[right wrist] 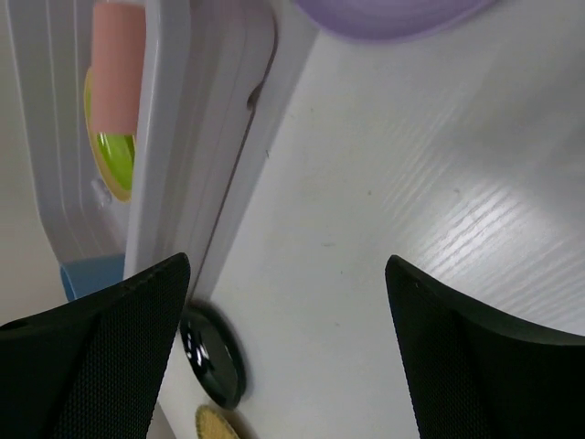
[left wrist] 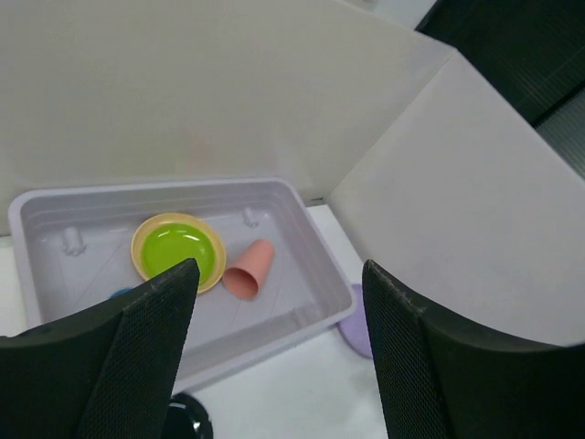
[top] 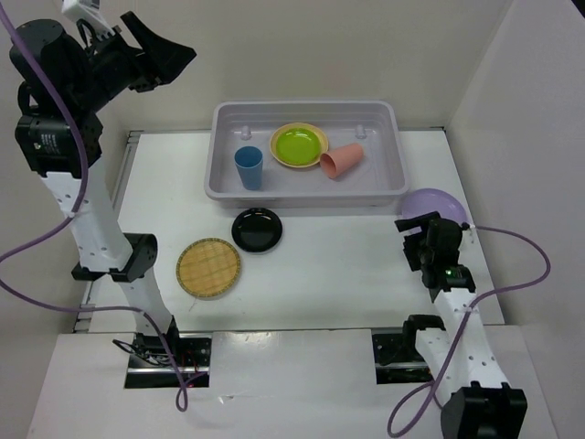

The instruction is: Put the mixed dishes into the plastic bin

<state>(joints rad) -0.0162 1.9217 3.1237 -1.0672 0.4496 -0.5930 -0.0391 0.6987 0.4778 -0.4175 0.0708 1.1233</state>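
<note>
My right gripper shifts to the right in the top view next, turning and lowering onto the lavender plate's near rim [right wrist: 460,18], which is clear of the bin.
The plastic bin [top: 219,178] stands at the back centre. In it are an upright blue cup [top: 248,167], a lime green plate [top: 299,144] stacked on a yellow plate [top: 277,152], and a salmon-red cup [top: 341,160] on its side. A glossy black plate [top: 257,229] and a tan woven plate [top: 208,268] lie on the table in front of the bin. A lavender plate [top: 437,203] lies by the bin's right front corner. My right gripper [top: 409,240] is open and empty just in front of it. My left gripper [top: 160,53] is open and empty, raised high at the far left.
White walls enclose the table at the back and right. The left wrist view shows the bin [left wrist: 306,265], the salmon-red cup [left wrist: 249,270] and the lavender plate [left wrist: 358,325]. The right wrist view shows the bin wall [right wrist: 196,137], the black plate [right wrist: 215,358] and the lavender plate [right wrist: 384,18].
</note>
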